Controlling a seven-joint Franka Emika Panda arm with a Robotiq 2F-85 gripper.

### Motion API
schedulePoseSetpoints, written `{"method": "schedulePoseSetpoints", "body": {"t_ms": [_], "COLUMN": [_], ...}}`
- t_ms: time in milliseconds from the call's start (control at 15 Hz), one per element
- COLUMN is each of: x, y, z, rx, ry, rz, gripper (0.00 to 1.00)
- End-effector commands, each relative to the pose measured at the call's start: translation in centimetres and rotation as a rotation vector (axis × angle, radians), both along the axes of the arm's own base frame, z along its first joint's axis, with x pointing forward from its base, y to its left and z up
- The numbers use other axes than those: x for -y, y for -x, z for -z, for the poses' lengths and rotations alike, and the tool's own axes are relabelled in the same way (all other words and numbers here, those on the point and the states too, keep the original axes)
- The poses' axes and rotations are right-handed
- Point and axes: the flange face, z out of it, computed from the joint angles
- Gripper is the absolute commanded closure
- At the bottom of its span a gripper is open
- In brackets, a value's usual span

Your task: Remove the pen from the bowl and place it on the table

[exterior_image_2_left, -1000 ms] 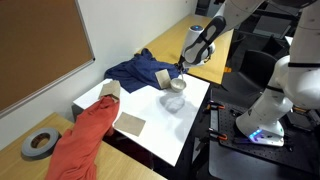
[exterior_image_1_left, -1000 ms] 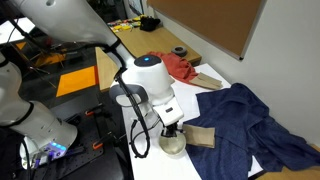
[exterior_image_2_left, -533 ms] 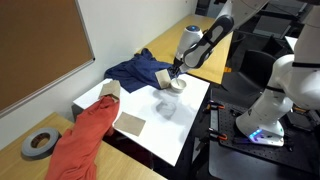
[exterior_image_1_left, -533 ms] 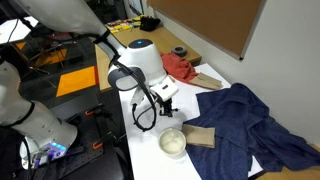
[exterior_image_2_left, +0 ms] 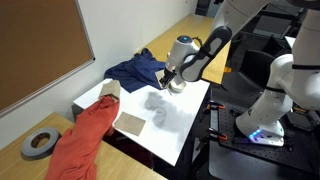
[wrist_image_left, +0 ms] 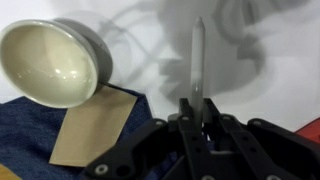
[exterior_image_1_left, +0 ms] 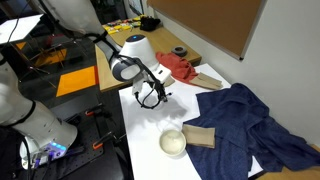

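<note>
My gripper holds the pen [wrist_image_left: 198,55]. It should lower the pen to the table beside the bowl next and then open its fingers.
In the wrist view my gripper [wrist_image_left: 198,112] is shut on the pen [wrist_image_left: 198,55], a thin stick that points away from the jaws over the white table [wrist_image_left: 270,80]. The cream-white bowl [wrist_image_left: 50,62] stands empty at the upper left of that view, apart from the pen. In both exterior views the gripper [exterior_image_1_left: 159,96] [exterior_image_2_left: 166,84] hangs above the bare table [exterior_image_1_left: 145,125] [exterior_image_2_left: 180,115]. The bowl [exterior_image_1_left: 173,142] [exterior_image_2_left: 179,86] sits beside it. The pen can just be made out in exterior view 2, as a thin stick pointing down below the fingers.
A brown card [exterior_image_1_left: 200,136] [wrist_image_left: 95,125] lies next to the bowl on a dark blue cloth [exterior_image_1_left: 250,115] [exterior_image_2_left: 135,68]. A red cloth [exterior_image_1_left: 180,67] [exterior_image_2_left: 85,135] and a dark ring [exterior_image_1_left: 179,52] lie farther off. Another brown card [exterior_image_2_left: 131,123] is on the table.
The gripper has moved away from the bowl with the pen over the open table. The bowl has stayed in place and is now empty.
</note>
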Motion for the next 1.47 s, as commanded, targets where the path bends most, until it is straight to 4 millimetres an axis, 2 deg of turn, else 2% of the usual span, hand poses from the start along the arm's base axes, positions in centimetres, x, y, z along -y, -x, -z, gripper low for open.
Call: {"method": "schedulePoseSetpoints", "body": {"t_ms": [0, 400, 800, 867, 933, 1133, 1400], "x": [-2.1, -4.0, -4.8, -4.7, -4.7, -4.5, -4.3], "y": [-1.6, -3.8, -4.8, -4.9, -5.0, -5.2, -5.5], "z": [2.0, 5.8, 8.5, 8.8, 8.9, 9.0, 8.6], "rx": [0.033, -0.009, -0.121, -0.138, -0.153, -0.174, -0.183], "ry": [0.019, 0.048, 0.05, 0.053, 0.054, 0.046, 0.042], "rz": [-0.06, -0.089, -0.095, -0.094, -0.094, -0.087, -0.082], "gripper": [0.96, 0.96, 0.96, 0.87, 0.61, 0.43, 0.12]}}
